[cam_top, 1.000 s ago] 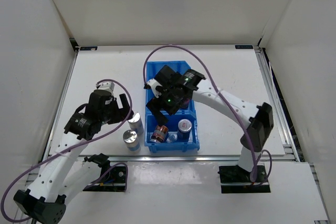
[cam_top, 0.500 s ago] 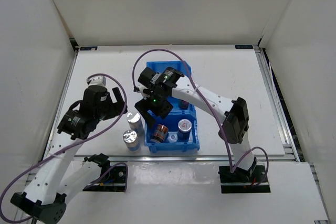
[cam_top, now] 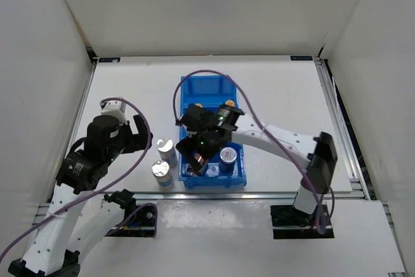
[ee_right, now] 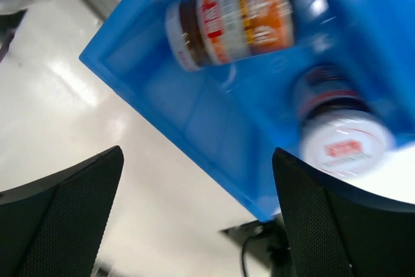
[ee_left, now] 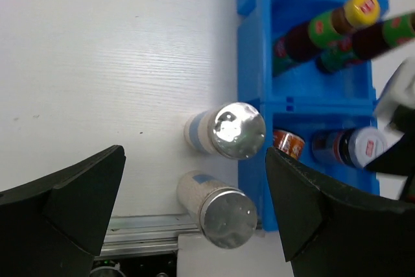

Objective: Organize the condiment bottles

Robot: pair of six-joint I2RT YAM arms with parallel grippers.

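Note:
The orange-labelled shaker (cam_top: 197, 163) is lying on its side, below my left gripper and to its right in the top view. I will next cross over the blue bin (cam_top: 187, 92) and go down around the shaker.
Two silver-capped shakers (cam_top: 166, 150) (cam_top: 161, 172) stand on the table just left of the blue bin (cam_top: 187, 92); the left wrist view shows them as well (ee_left: 230, 131) (ee_left: 224, 215). Two slim dark bottles with yellow caps (cam_top: 198, 105) (cam_top: 229, 102) stand upright in the bin's middle compartment. In the near compartment an orange-labelled shaker (ee_right: 233, 17) lies on its side beside an upright red-marked shaker (ee_right: 340, 137). My left gripper (cam_top: 142, 135) is open and empty, left of the two outside shakers. My right gripper (cam_top: 196, 154) is open and empty over the near compartment.
White walls enclose the table on three sides. A metal rail (cam_top: 194, 194) runs along the table's near edge, close in front of the bin. Purple cables (cam_top: 214, 76) loop over the bin and beside the left arm.
My right gripper has swung from over the bin's middle towards its near compartment, uncovering the yellow caps. My left gripper has drawn back to the left, away from the two outside shakers.

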